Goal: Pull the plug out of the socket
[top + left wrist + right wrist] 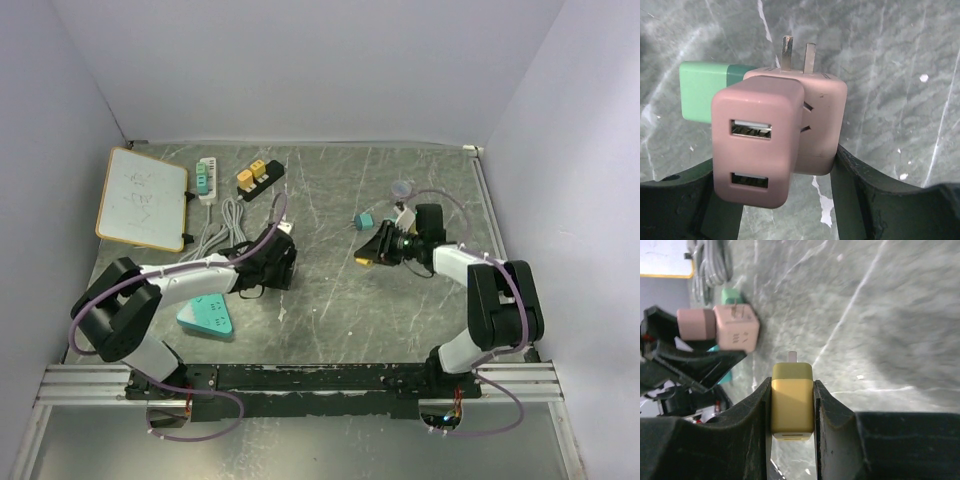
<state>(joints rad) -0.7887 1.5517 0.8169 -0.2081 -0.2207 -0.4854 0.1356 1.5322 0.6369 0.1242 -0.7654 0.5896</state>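
Observation:
To get the yellow plug onto the bare table near the teal plug, my right gripper should lower and move slightly outward first.
My left gripper (775, 162) is shut on a pink cube socket adapter (822, 115) with two bare prongs on top. A pink USB charger (757, 140) sits in its near face and a green plug (702, 90) in its far side. In the top view the left gripper (280, 245) holds it at the table's middle left. My right gripper (791, 385) is shut on a yellow plug (792, 400) whose prong is bare. The plug is apart from the pink adapter (735, 327). In the top view the right gripper (375, 248) and the yellow plug (364, 260) are right of the adapter.
A whiteboard (143, 198) lies at the far left. Two power strips (207, 180) (258, 175) and grey cables (215, 235) lie behind the left arm. A teal block (207, 316), a teal plug (363, 219) and a small clear cup (402, 188) lie on the table.

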